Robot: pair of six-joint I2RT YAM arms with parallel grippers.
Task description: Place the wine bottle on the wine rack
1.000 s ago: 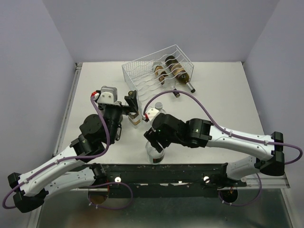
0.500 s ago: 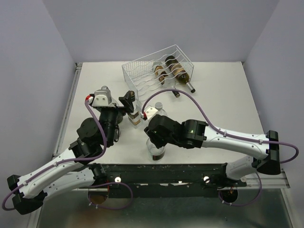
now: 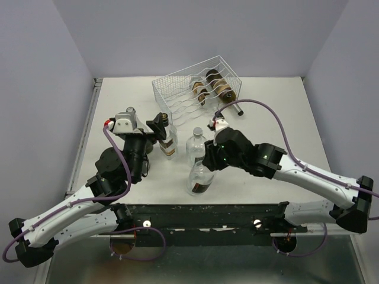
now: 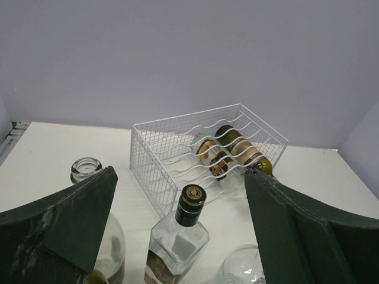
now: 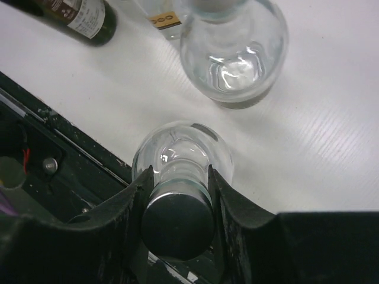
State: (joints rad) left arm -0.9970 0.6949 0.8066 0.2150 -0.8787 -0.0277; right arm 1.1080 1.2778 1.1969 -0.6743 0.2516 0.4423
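My right gripper moves down and back toward the table's front edge next, tipping the upright round bottle. Then it releases the bottle's neck, since the rack's bottles lie down.
The white wire wine rack (image 3: 190, 89) stands at the back of the table with dark bottles (image 3: 217, 84) lying in its right rows; it also shows in the left wrist view (image 4: 195, 148). My right gripper (image 3: 206, 161) is shut on the neck of a clear round bottle (image 3: 199, 179) near the front edge; in the right wrist view (image 5: 177, 174) both fingers clamp the neck just under its dark cap (image 5: 177, 223). My left gripper (image 3: 160, 125) is open, its fingers (image 4: 89, 207) wide either side of a square clear bottle with a black cap (image 4: 190, 204).
A second clear round bottle (image 3: 195, 148) stands between the arms, close behind the held one (image 5: 237, 53). An open-mouthed clear bottle (image 4: 86, 169) stands by my left finger. A dark labelled bottle (image 5: 77, 15) is nearby. The black base rail (image 3: 201, 213) runs just in front.
My right arm has swung right and back while gripping the round bottle's neck, uncovering the second clear bottle. My left gripper has shifted slightly left, away from the rack.
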